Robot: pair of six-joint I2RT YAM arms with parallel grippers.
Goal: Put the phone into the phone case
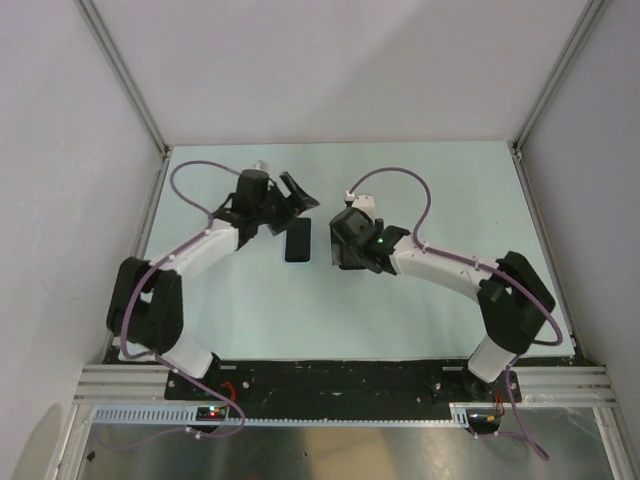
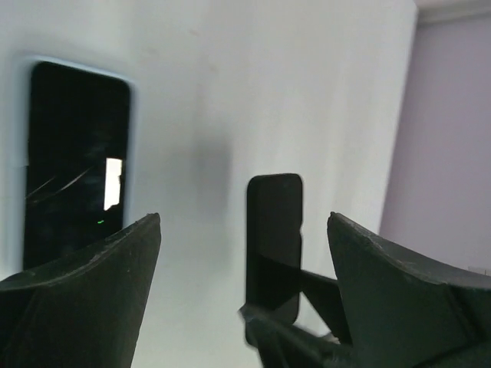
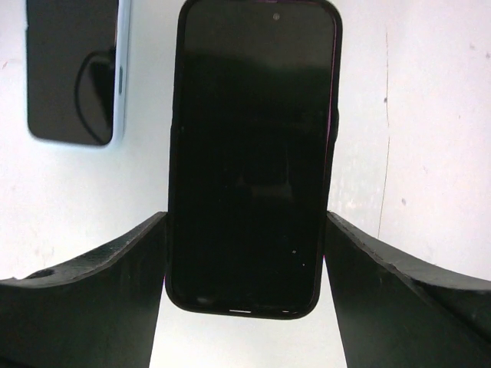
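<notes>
Next, my right gripper moves down toward the light blue phone (image 1: 298,241) and releases the black phone onto the bare tabletop beside it, since the black phone still hangs above the table.
One phone (image 1: 298,241), light blue with a dark screen, lies flat on the table between the arms. It also shows in the left wrist view (image 2: 73,153) and in the right wrist view (image 3: 73,69). My right gripper (image 3: 246,218) is shut on the black phone, one finger against each long side, holding it just right of the light blue phone. The black phone also shows in the left wrist view (image 2: 274,222). In the top view the right gripper (image 1: 338,243) hides most of the black phone. My left gripper (image 2: 244,218) is open wide and empty, just behind the light blue phone in the top view (image 1: 288,203).
The pale table (image 1: 420,300) is walled by white panels on the left, back and right. Metal frame posts (image 1: 515,150) stand at the back corners. Purple cables loop over both arms.
</notes>
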